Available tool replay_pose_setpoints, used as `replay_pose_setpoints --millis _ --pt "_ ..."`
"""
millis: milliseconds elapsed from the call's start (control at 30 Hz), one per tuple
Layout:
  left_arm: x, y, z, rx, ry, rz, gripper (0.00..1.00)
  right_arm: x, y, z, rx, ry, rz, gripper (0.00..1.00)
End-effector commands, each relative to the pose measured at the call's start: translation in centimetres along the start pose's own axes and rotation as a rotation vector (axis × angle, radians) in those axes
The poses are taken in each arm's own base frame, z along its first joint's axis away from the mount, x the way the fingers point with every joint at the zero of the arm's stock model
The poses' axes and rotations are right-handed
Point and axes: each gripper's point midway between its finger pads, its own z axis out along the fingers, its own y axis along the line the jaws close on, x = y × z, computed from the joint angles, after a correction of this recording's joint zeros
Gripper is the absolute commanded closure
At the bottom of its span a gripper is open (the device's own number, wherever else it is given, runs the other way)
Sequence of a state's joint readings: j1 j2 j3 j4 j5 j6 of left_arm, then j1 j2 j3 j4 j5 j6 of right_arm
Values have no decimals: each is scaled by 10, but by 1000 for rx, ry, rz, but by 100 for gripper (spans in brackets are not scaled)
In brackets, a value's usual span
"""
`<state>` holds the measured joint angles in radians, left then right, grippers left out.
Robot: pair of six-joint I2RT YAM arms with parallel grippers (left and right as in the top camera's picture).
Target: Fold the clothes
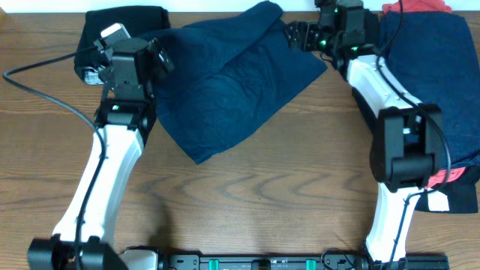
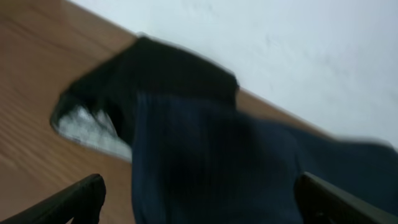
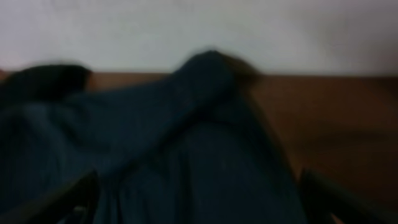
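Observation:
The robot should move its left gripper back next and down onto the navy shirt's near corner (image 1: 199, 155), because that corner is below the gripper, closer to the robot's base.
A plain navy blue shirt (image 1: 232, 82) lies loosely spread on the wooden table, at the back middle. My left gripper (image 1: 161, 56) is at its left edge, fingers wide open over the navy cloth (image 2: 205, 162). My right gripper (image 1: 296, 34) is at its upper right corner, also wide open, with navy cloth (image 3: 199, 155) between the fingers. In the wrist views the left gripper (image 2: 202, 208) and the right gripper (image 3: 202, 208) show only their spread fingertips. I cannot tell whether either touches the cloth.
A black garment (image 1: 124, 22) with a white label lies at the back left, partly under the navy shirt; it also shows in the left wrist view (image 2: 168, 68). A pile with a navy garment (image 1: 446, 75) and red cloth (image 1: 447, 177) lies at the right edge. A white wall runs behind.

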<state>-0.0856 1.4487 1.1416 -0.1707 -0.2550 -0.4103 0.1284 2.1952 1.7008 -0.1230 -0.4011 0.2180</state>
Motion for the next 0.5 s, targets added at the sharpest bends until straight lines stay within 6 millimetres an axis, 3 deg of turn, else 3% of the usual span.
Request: replay_pose_setpoints --millis 0,300,467 --pt "16 -20 -17 139 112 29 2 -27 20 -37 -26 -21 -158 1" --pt "121 -15 -53 171 555 185 0 7 -8 -57 106 149 -208 1" --pt "161 -26 -80 201 679 327 13 6 -18 -61 116 155 -266 1"
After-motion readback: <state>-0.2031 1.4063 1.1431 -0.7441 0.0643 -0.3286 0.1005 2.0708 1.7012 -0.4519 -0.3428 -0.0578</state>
